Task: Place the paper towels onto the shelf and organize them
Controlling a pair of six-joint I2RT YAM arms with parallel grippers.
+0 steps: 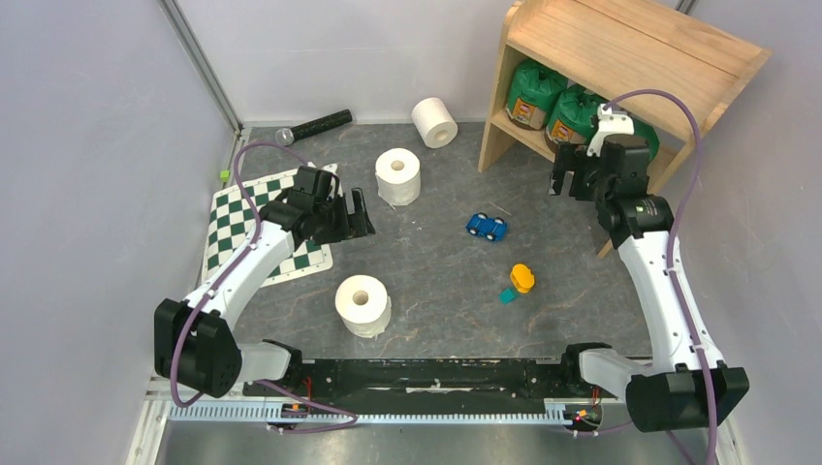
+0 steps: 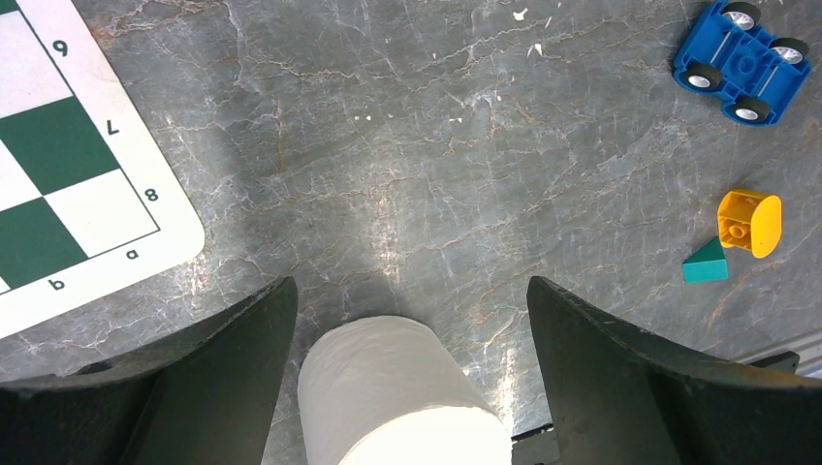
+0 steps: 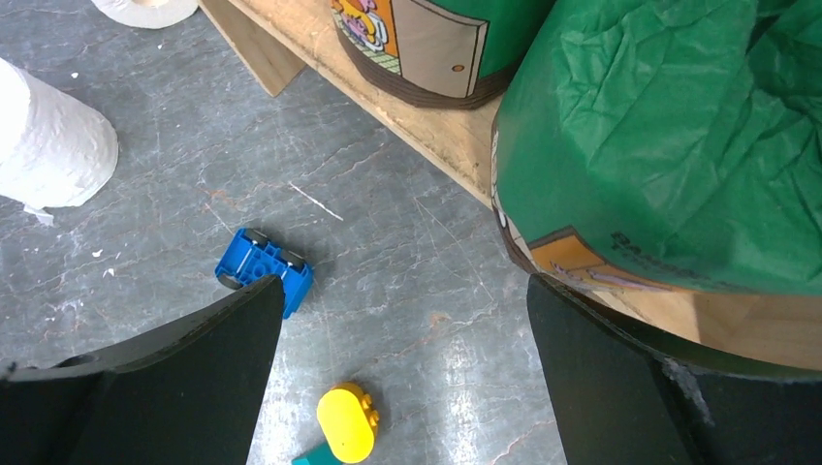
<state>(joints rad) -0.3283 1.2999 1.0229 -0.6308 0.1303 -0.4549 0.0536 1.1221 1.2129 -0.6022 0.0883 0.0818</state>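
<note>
The front roll's mat-side rim point(image 1: 347, 294) lies below and back of my left gripper, so the gripper will move back and down onto it. The front roll's open core lets one finger in.
The wooden shelf point(image 1: 630, 48) stands at the back right. Green wrapped paper towels point(image 1: 536, 92) point(image 1: 574, 113) sit on its lower tier; the right wrist view shows two of them point(image 3: 669, 145) point(image 3: 426, 48) on the board point(image 3: 426, 126). Three bare white rolls are on the table: one on its side point(image 1: 435, 122), one upright point(image 1: 398, 175), one upright near the front point(image 1: 363, 305). My left gripper point(image 1: 361, 215) is open and empty above the table; the front roll point(image 2: 397, 397) shows low between its fingers point(image 2: 242, 358). My right gripper point(image 1: 570, 182) point(image 3: 405, 291) is open and empty beside the lower tier.
A green-white checkerboard mat point(image 1: 252, 223) lies at the left, under the left arm. A black microphone point(image 1: 315, 125) lies at the back. A blue toy car point(image 1: 486, 227), a yellow block point(image 1: 521, 278) and a teal block point(image 1: 508, 295) lie mid-table. Grey walls stand on both sides.
</note>
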